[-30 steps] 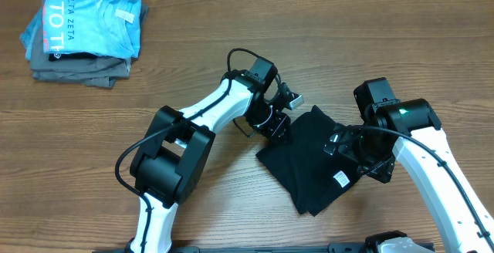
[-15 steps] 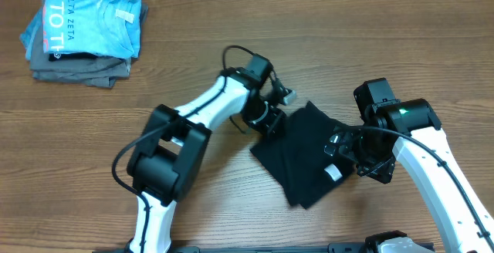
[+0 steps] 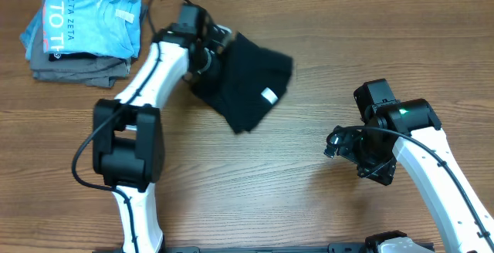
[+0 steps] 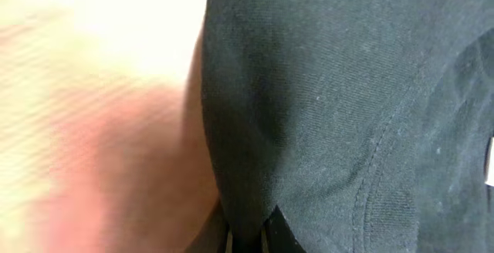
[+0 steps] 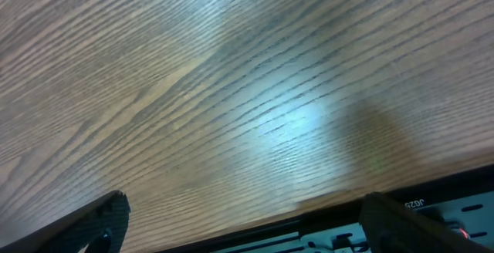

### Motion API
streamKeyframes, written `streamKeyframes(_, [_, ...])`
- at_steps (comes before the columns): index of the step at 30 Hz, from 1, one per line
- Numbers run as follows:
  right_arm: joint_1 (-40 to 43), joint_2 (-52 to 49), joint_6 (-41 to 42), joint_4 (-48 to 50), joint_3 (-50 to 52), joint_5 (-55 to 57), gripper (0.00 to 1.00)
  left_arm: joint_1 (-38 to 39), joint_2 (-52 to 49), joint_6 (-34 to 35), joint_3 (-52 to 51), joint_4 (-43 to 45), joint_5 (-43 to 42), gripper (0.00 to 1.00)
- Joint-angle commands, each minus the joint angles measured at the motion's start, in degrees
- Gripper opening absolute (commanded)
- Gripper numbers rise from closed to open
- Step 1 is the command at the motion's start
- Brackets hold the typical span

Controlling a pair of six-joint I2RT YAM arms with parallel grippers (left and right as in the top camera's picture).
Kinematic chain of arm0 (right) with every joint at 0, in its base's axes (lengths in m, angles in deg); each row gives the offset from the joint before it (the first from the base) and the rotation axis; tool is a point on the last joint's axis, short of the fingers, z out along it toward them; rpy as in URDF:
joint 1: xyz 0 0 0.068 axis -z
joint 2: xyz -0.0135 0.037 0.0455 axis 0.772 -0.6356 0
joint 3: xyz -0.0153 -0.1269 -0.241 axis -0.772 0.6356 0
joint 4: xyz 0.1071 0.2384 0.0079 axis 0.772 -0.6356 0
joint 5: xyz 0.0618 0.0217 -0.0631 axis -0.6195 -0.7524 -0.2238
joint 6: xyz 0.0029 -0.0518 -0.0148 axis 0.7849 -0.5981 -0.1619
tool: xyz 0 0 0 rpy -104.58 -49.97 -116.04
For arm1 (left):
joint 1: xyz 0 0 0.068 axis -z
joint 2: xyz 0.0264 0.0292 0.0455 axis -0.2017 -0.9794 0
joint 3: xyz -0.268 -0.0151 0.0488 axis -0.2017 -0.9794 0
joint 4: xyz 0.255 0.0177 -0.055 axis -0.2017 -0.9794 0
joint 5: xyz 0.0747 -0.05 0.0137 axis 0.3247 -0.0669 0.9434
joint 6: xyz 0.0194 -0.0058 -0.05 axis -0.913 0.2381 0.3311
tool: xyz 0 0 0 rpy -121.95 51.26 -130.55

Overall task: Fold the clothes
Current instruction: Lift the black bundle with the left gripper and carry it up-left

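Next, my left gripper carries the folded shirt over the stack's light blue top (image 3: 89, 20), which lies to its left in the overhead view, and releases the shirt.
The folded black T-shirt (image 3: 247, 79) with its small white tag (image 3: 269, 95) hangs in the air at the upper middle of the overhead view. My left gripper (image 3: 207, 59) is shut on its left edge and carries it. In the left wrist view the black fabric (image 4: 347, 106) fills the right side, pinched between the fingertips (image 4: 248, 237) at the bottom. My right gripper (image 3: 340, 143) is open and empty over bare wood at the right, far from the shirt. Its fingertips (image 5: 239, 222) show wide apart in the right wrist view.
A stack of folded garments sits at the far left corner, with a light blue T-shirt with white lettering (image 3: 89, 18) on top of grey ones (image 3: 77, 72). The table's front edge (image 5: 324, 210) shows in the right wrist view.
My left gripper has lifted the folded black T-shirt from the middle right of the table and swung it up and left. My right gripper has stayed open and in place.
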State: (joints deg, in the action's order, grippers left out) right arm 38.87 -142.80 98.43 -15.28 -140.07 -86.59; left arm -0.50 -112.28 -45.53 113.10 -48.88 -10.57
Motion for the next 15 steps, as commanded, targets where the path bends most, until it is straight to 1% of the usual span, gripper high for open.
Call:
streamKeyframes(1, [0.17,0.81,-0.35,-0.63,-1.29,0.09,1.0,-4.74,-0.85,-2.12,2.64,4.13,6.54,0.04])
streamKeyframes(6, [0.17,0.81,-0.26,-0.9,-1.29,0.09,1.0,-9.25,-0.85,-3.26,3.08,9.64,11.26,0.04])
streamKeyframes(9, [0.17,0.81,0.11,-0.76,-1.29,0.11,1.0,-11.13,-0.85,-5.14,3.89,12.17,11.91,0.04])
streamKeyframes(12, [0.17,0.81,0.35,-0.74,-1.29,0.09,1.0,-11.96,-0.85,-7.58,5.77,13.25,12.04,0.04])
streamKeyframes(15, [0.17,0.81,0.79,-0.74,-1.29,0.09,1.0,-12.24,-0.85,-7.87,8.98,13.64,15.56,0.04])
